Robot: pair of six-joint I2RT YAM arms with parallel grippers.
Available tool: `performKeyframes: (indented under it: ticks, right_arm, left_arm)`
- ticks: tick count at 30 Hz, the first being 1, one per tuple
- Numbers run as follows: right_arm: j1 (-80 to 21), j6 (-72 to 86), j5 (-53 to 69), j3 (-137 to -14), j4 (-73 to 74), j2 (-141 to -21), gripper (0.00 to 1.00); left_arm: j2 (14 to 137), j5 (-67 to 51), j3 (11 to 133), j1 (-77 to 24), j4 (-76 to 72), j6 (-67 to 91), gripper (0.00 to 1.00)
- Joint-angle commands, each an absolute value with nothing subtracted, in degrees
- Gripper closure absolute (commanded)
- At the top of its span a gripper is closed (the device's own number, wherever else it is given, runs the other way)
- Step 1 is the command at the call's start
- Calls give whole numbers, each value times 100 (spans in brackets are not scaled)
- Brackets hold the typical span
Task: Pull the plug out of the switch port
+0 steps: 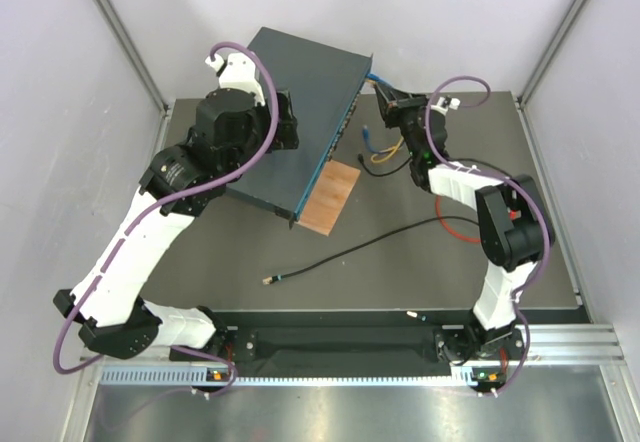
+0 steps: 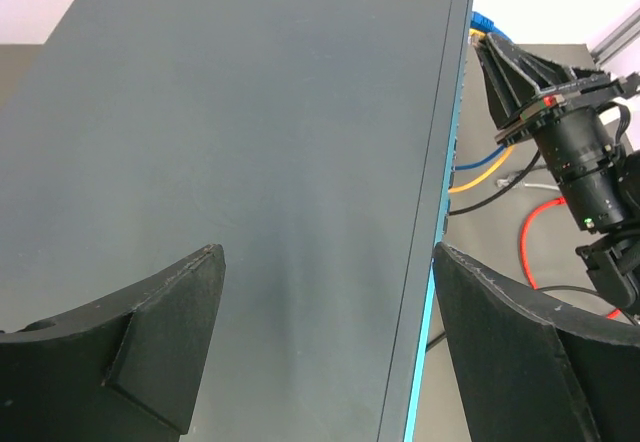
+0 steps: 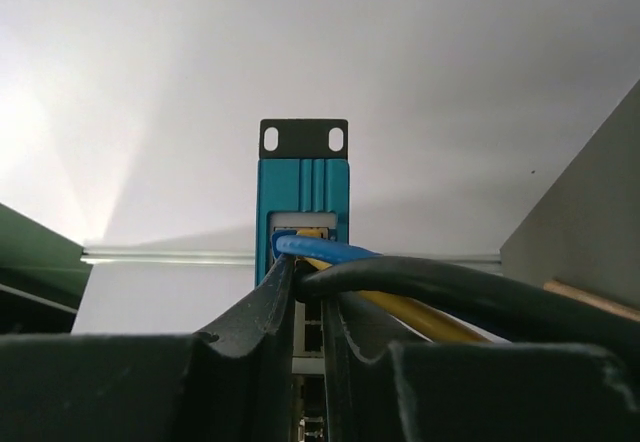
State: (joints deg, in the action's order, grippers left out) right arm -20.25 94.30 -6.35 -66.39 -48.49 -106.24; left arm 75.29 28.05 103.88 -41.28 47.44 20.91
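Next, my right gripper pulls away from the switch's port side point(image 3: 303, 187), to the right in the top view over open mat, as its fingers already hold the black cable point(image 3: 430, 287).
The switch point(image 1: 305, 87) is a large dark blue-grey box lying slanted at the back of the table, with its teal port face point(image 3: 303, 187) turned to the right. My left gripper point(image 1: 287, 125) is open over the switch top point(image 2: 250, 162); one finger point(image 2: 150, 347) is above the lid and the other is past the port edge. My right gripper point(image 1: 388, 105) is at the far end of the port face. Its jaws are closed to a narrow gap on a black cable point(image 3: 430, 287), just under the blue plug point(image 3: 300, 245) in the end port. A yellow cable point(image 3: 420, 317) runs beside them.
A small brown board point(image 1: 328, 194) lies against the switch's near corner. A loose black cable point(image 1: 350, 254) crosses the mat in front. A red cable point(image 1: 455, 224) and yellow and blue cable ends point(image 1: 383, 154) lie beside the right arm. Walls close in at the back and sides.
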Motion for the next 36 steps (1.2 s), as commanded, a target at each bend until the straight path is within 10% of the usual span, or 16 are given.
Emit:
performKeyframes:
  ticks: [1,22,36]
  right_arm:
    - [-1925,9276,-555,-7152,-5023,-10547,100]
    - [-638,6876,1168,-7321,2447,-6557,100]
    - [1371,6065,2373,-7487,3094,-8260,94]
  left_arm:
    - [7532,2725,10512,-4096,4807,2267,11]
    - [7620,2215,10415,-4096,5300,1819,13]
    - [7216,1608,10477,-4096,5528,1626,13]
